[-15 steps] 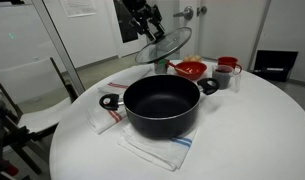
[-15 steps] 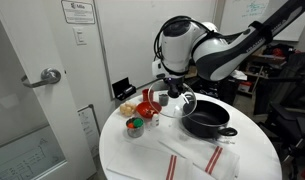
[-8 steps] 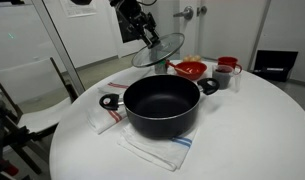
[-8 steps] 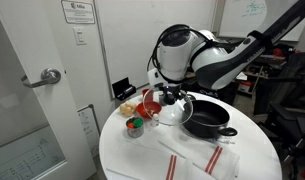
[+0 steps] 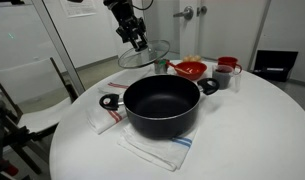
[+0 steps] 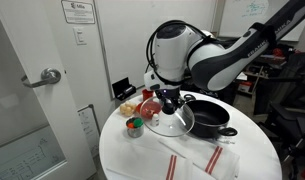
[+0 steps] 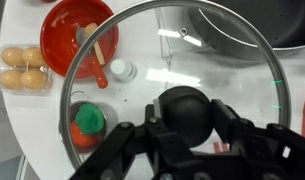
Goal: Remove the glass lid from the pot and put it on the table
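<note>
My gripper should put the glass lid [image 5: 149, 58] down on the flat cloth beside the pot and let go of the lid's knob, because that spot is clear of the red bowl.
My gripper [image 7: 187, 110] is shut on the black centre knob of the glass lid [image 7: 212, 50] and holds it in the air, tilted, clear of the pot. In both exterior views the gripper [image 5: 135, 38] [image 6: 169, 100] carries the lid [image 5: 149, 58] [image 6: 178, 124] over the table beside the pot. The wide black pot [image 5: 162, 105] [image 6: 210, 118] stands open on a cloth on the round white table [image 5: 242, 140] [image 6: 142, 155]. In the wrist view the pot's rim [image 7: 262, 20] shows at the top right, with the table [image 7: 32, 120] below the lid.
A red bowl [image 7: 80, 35] [image 5: 190, 69] with a utensil, eggs [image 7: 22, 68], a small green-topped item [image 7: 87, 122] and a white cap [image 7: 120, 70] lie under and beside the lid. Cups [image 5: 227, 68] stand behind the pot. A striped cloth [image 5: 157, 150] lies under the pot.
The gripper has carried the lid sideways away from the pot and lower toward the table, over the side with the small dishes. The pot has not moved.
</note>
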Controlling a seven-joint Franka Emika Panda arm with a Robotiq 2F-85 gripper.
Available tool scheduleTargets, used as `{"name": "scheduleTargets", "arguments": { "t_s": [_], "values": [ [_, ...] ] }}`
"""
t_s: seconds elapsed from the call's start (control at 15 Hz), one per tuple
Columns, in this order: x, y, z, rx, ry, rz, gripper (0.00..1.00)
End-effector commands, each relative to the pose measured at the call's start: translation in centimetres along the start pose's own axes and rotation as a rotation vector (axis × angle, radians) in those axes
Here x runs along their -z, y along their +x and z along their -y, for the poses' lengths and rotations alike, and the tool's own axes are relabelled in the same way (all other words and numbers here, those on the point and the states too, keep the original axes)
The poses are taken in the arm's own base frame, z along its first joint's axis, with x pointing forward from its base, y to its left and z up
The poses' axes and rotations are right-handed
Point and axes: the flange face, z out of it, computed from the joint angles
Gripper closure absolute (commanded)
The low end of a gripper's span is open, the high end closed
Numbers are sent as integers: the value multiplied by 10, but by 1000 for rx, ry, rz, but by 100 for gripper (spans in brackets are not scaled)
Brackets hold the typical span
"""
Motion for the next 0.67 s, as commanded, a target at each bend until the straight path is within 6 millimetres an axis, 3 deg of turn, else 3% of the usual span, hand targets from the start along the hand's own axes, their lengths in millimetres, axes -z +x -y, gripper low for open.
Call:
{"name": "scheduleTargets", "arguments": {
  "t_s": [0.0, 0.33, 0.6],
  "values": [
    [11, 3, -3, -28, 35, -37, 75],
    [5, 19, 2, -66, 57, -52, 75],
    [-12, 36, 11, -58, 67, -49, 75]
  ]
}}
